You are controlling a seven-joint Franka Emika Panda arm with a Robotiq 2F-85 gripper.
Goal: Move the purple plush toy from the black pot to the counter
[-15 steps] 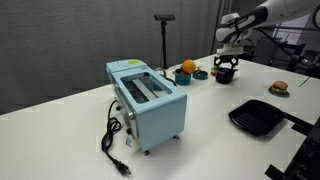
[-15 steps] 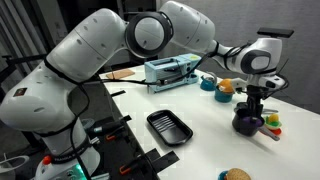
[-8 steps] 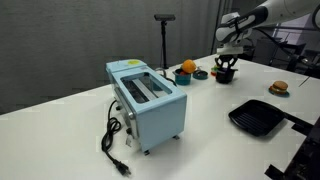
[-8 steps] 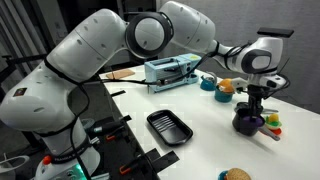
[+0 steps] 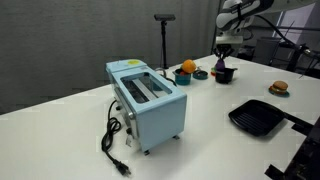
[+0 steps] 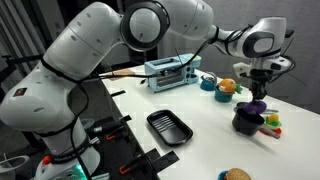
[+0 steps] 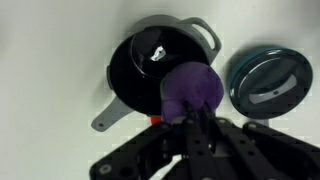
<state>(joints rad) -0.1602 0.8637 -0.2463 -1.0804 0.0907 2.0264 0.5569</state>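
My gripper is going to move up above the pot (image 6: 245, 123) next, then toward the toaster and partway down, to let the toy go well above the counter between the toaster and the grill pan, because that spot is clear.
The purple plush toy (image 7: 190, 88) hangs pinched between my fingers, lifted just above the black pot (image 7: 148, 62). My gripper (image 7: 183, 113) is shut on the toy's top. In both exterior views the gripper (image 6: 256, 92) (image 5: 223, 52) is raised over the pot (image 6: 245, 123) (image 5: 224, 74), and the toy (image 6: 257, 105) dangles below the fingers. The pot stands on the white counter (image 5: 210, 120) near its far end. In the wrist view a small glint of light shows inside the pot.
A blue toaster (image 5: 148, 98) with its cord sits mid-counter. A flat black grill pan (image 5: 259, 117) (image 6: 168, 127) lies nearer the edge. An orange round object (image 5: 187, 68), a teal dish (image 7: 270, 82) and a toy burger (image 5: 279, 88) stand around the pot.
The jaws closed on the purple plush toy inside the pot, and the gripper then rose, lifting the toy out above the rim.
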